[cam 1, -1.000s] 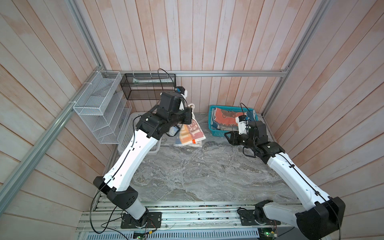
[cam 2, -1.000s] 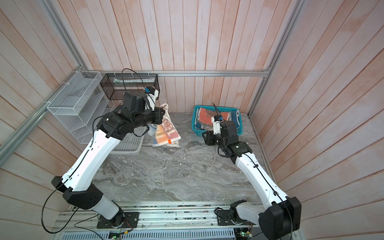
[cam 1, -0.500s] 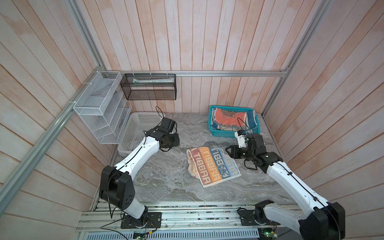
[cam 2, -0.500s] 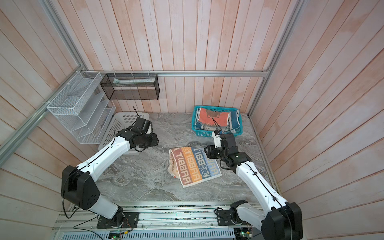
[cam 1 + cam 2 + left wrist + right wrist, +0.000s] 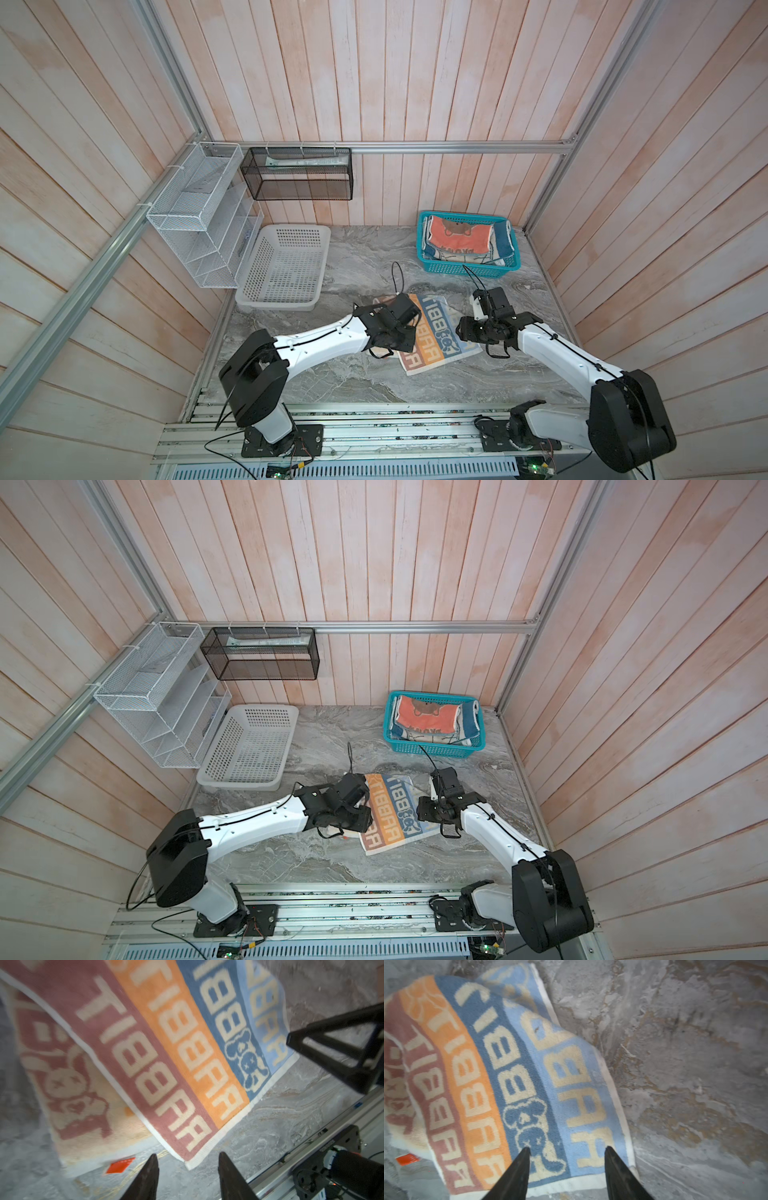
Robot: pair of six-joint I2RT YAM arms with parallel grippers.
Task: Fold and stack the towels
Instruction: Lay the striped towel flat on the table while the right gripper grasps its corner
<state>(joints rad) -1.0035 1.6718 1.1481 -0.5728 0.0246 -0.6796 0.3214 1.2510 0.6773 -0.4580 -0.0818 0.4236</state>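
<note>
The towel's light-blue corner lies below and beside my right gripper's open fingers, so I will shift it toward the bare marble and lower it onto that corner.
The block-lettered towel (image 5: 438, 338) (image 5: 395, 812) lies on the marble table, one side doubled over a cream underside. My left gripper (image 5: 409, 332) (image 5: 187, 1159) hovers over its left part, open, with the tips above bare marble beside a towel corner (image 5: 190, 1164). At the towel's right edge my right gripper (image 5: 463, 332) (image 5: 566, 1151) is open, its tips over the blue stripes (image 5: 517, 1084), and nothing sits between them. A coral-orange towel (image 5: 455, 237) tops the other towels in the teal basket (image 5: 465, 270).
A white plastic basket (image 5: 286, 266) stands at the back left of the table. On the left wall hangs a white wire rack (image 5: 199, 216), with a black mesh basket (image 5: 299, 174) on the back wall. An orange-red tag (image 5: 119, 1165) sticks out from the towel's edge.
The left gripper let go of the block-lettered towel, which went from held high at the back to lying on the table. The left arm then swung over it. The right gripper opened wider.
</note>
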